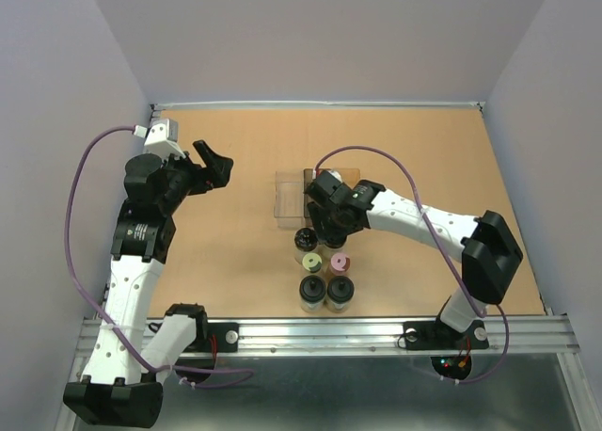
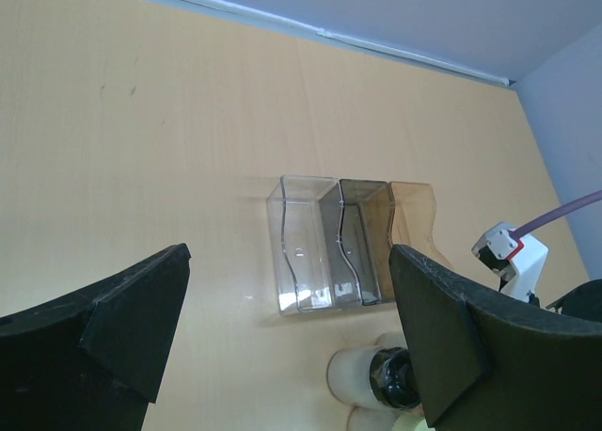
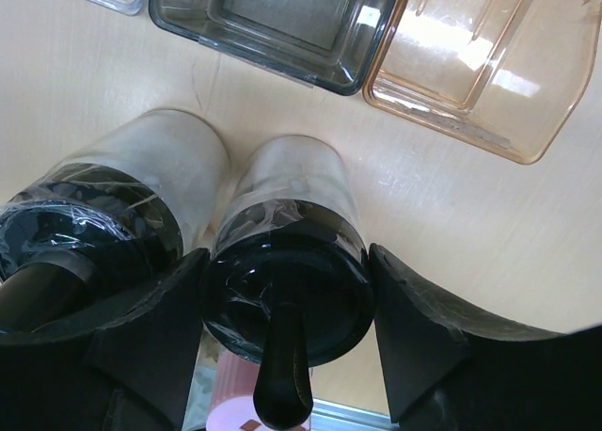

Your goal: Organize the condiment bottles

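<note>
I will next lift the jar with my right gripper, carry it outward, lower it into the rack's amber compartment (image 1: 351, 177) (image 3: 491, 56) and let go of it, because that empty compartment is outward of the gripper.
Six small clear jars stand in a cluster in front of the rack. In the top view I see a black cap (image 1: 306, 240), a yellow-green cap (image 1: 310, 258), a pink cap (image 1: 340, 261) and two black caps (image 1: 311, 287) (image 1: 340, 288) nearest me. My right gripper (image 1: 331, 226) covers the sixth jar. In the right wrist view that gripper (image 3: 289, 254) is shut on this black-capped jar (image 3: 287, 215), with a finger on each side of its cap, beside another black-capped jar (image 3: 94, 224). My left gripper (image 1: 213, 165) is open and empty, raised at the left.
The clear brownish three-compartment rack (image 1: 287, 198) lies just behind the jars and holds nothing; it also shows in the left wrist view (image 2: 329, 252) and the right wrist view (image 3: 470, 64). A metal rail (image 1: 329, 332) runs along the near table edge.
</note>
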Motion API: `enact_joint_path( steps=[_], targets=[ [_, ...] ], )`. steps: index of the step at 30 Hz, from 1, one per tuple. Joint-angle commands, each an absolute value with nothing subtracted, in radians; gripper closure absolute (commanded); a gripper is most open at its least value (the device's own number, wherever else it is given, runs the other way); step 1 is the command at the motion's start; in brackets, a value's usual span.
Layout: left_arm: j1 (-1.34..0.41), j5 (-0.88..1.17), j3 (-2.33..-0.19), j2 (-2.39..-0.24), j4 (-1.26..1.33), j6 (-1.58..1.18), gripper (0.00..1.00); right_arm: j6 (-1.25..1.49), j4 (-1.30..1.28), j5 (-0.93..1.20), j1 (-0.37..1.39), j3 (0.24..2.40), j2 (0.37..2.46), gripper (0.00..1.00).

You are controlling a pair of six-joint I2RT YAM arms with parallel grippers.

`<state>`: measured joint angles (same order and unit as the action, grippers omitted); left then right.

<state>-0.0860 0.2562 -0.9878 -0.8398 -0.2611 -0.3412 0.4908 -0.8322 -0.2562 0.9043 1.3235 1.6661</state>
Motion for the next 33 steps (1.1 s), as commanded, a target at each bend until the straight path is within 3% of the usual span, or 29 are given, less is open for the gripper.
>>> enact_joint_path(
  steps=[1,3,6,9,17,22,33],
  targets=[
    [-0.092,0.253,-0.98,-0.818,-0.233,-0.322,0.01,0.511,-0.808,-0.293,0.91,1.285,1.56,0.74],
    [-0.092,0.253,-0.982,-0.819,-0.235,-0.321,0.01,0.511,-0.851,-0.291,0.91,1.32,1.52,0.88],
    [-0.092,0.253,-0.983,-0.822,-0.235,-0.319,0.01,0.492,-0.905,-0.293,0.91,1.397,1.447,1.0],
    [-0.092,0.256,-0.988,-0.83,-0.233,-0.319,0.01,0.463,-1.001,-0.307,0.908,1.572,1.422,1.0],
    [-0.092,0.265,-0.992,-0.841,-0.227,-0.316,0.01,0.397,-1.049,-0.431,0.803,1.771,1.552,0.99],
    [-0.092,0.267,-0.989,-0.842,-0.23,-0.314,0.01,0.367,-1.002,-0.44,0.715,1.818,1.649,1.0],
    [-0.091,0.258,-0.982,-0.831,-0.244,-0.302,0.01,0.31,-0.899,-0.244,0.588,1.799,1.781,1.0]
  ],
)
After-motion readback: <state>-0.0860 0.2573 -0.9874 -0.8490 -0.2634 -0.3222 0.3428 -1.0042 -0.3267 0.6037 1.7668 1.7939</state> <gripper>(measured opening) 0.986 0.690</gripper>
